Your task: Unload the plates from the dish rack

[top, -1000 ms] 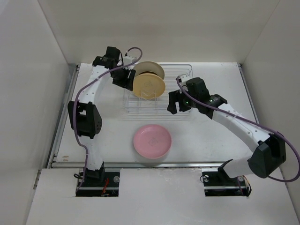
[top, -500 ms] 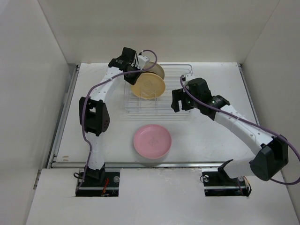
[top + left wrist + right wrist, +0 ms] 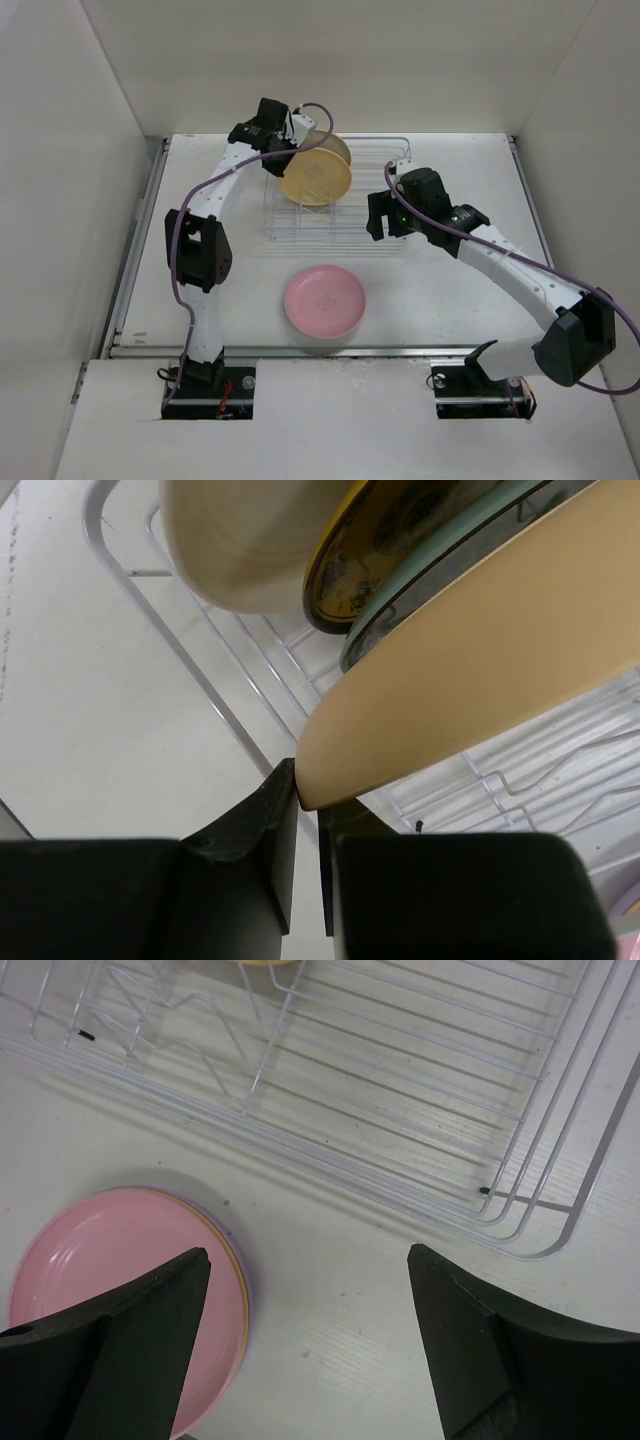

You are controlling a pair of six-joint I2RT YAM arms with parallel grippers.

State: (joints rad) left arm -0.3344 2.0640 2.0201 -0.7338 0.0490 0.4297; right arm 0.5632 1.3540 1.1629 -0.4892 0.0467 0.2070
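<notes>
The orange-yellow plate (image 3: 316, 177) stands among the rack's wires, so the robot's left gripper will rise clear, come back, and go down to release on top of the pink plate (image 3: 325, 301).
The dish rack (image 3: 340, 215) stands at mid-table with several plates upright in its left half. The front one is an orange-yellow plate (image 3: 316, 177). My left gripper (image 3: 283, 162) is shut on its left rim; in the left wrist view the rim of the orange-yellow plate (image 3: 480, 670) sits pinched between my left gripper's (image 3: 307, 805) jaws. Behind it stand a teal-patterned plate (image 3: 415, 605), a yellow-patterned dark plate (image 3: 385, 540) and a cream plate (image 3: 240, 540). My right gripper (image 3: 385, 218) is open and empty at the rack's front right corner.
A stack with a pink plate (image 3: 325, 300) on top lies on the table in front of the rack; orange and lavender rims show under the pink plate (image 3: 110, 1270). The rack's right half (image 3: 400, 1110) holds nothing. White walls enclose the table on three sides.
My left gripper has moved right from beside the rack to the orange-yellow plate's rim and shut on it. My right gripper has shifted slightly right.
</notes>
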